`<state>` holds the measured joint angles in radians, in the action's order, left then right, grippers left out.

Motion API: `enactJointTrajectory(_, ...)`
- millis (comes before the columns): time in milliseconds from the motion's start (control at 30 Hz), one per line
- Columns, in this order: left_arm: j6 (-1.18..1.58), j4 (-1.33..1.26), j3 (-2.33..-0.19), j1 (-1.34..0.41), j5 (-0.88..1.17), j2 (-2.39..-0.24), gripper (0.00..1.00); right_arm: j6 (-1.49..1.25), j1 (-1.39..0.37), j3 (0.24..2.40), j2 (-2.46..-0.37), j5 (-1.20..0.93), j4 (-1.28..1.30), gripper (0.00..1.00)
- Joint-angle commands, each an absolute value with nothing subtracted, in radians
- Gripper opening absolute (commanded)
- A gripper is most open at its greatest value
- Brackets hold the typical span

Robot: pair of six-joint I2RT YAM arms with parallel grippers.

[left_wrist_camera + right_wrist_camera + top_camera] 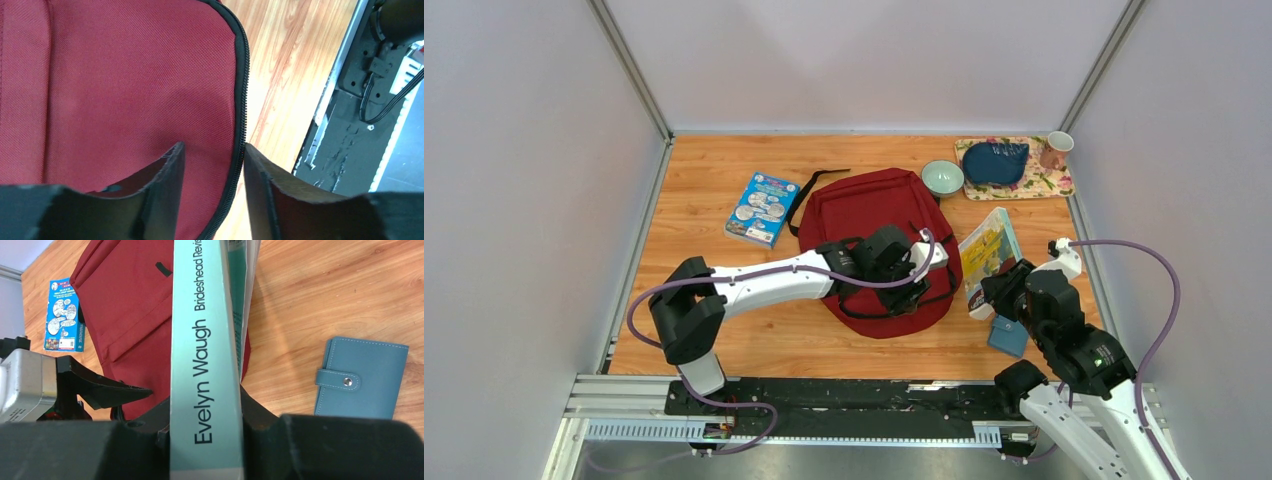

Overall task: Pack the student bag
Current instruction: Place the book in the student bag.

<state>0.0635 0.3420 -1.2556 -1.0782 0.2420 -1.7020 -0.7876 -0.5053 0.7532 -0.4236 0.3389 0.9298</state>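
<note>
The robot's right gripper should next carry the book across, lower it inside the bag's zippered near end [896, 322] [144, 407] and let go of it, because that end lies left in the top view.
The dark red student bag [869, 225] lies flat in the middle of the table, with black straps at its far end. My left gripper [921, 275] is over its near right edge. In the left wrist view the gripper [212, 147] is open, its fingers either side of the bag's black zipper [243, 100]. My right gripper [999, 285] is shut on a teal-spined book [205, 340] marked "Evelyn Waugh", held on edge just right of the bag [130, 305]. A second, blue book [761, 208] lies left of the bag.
A small blue wallet [1007, 337] lies on the wood below my right gripper and also shows in the right wrist view [360, 377]. A green bowl [942, 178] stands behind the bag. A floral mat [1054, 185] at the back right holds a blue pouch [994, 160] and a cup [1056, 148].
</note>
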Motion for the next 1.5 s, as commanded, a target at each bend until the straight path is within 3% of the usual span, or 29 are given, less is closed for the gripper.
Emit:
enactJointTrajectory(0, 0.063, 0.347, -1.304, -1.088, 0.247, -1.713, 0.52, -0.784, -0.502, 0.807, -0.403, 0.365, 0.825, 0.0)
enactJointTrajectory(67, 0.066, 0.347, -1.304, -1.089, 0.248, -1.715, 0.46, -0.782, -0.502, 0.805, -0.403, 0.365, 0.825, 0.0)
enactJointTrajectory(200, 0.072, 0.344, -1.307, -1.094, 0.25, -1.726, 0.44, -0.785, -0.502, 0.802, -0.402, 0.361, 0.825, 0.0)
enactJointTrajectory(300, 0.072, 0.347, -1.313, -1.095, 0.245, -1.73, 0.2, -0.787, -0.502, 0.801, -0.402, 0.357, 0.825, 0.0)
enactJointTrajectory(333, 0.072, 0.345, -1.315, -1.095, 0.241, -1.73, 0.04, -0.785, -0.502, 0.801, -0.4, 0.357, 0.827, 0.0)
enactJointTrajectory(367, 0.077, 0.347, -1.318, -1.094, 0.233, -1.733, 0.0, -0.787, -0.502, 0.802, -0.399, 0.354, 0.825, 0.0)
enactJointTrajectory(967, 0.126, 0.416, -1.46, -1.068, -0.236, -1.606, 0.0, -0.862, -0.502, 0.842, -0.319, 0.275, 0.96, 0.0)
enactJointTrajectory(1133, 0.178, 0.385, -1.437, -1.043, -0.274, -1.546, 0.0, -0.984, -0.503, 0.819, -0.262, 0.221, 0.997, 0.0)
enactJointTrajectory(1267, 0.19, 0.303, -1.375, -1.043, -0.281, -1.482, 0.0, -1.097, -0.502, 0.723, -0.204, 0.033, 0.888, 0.0)
enactJointTrajectory(1467, 0.207, 0.201, -1.286, -1.043, -0.258, -1.413, 0.0, -1.146, -0.502, 0.686, -0.158, 0.015, 0.888, 0.0)
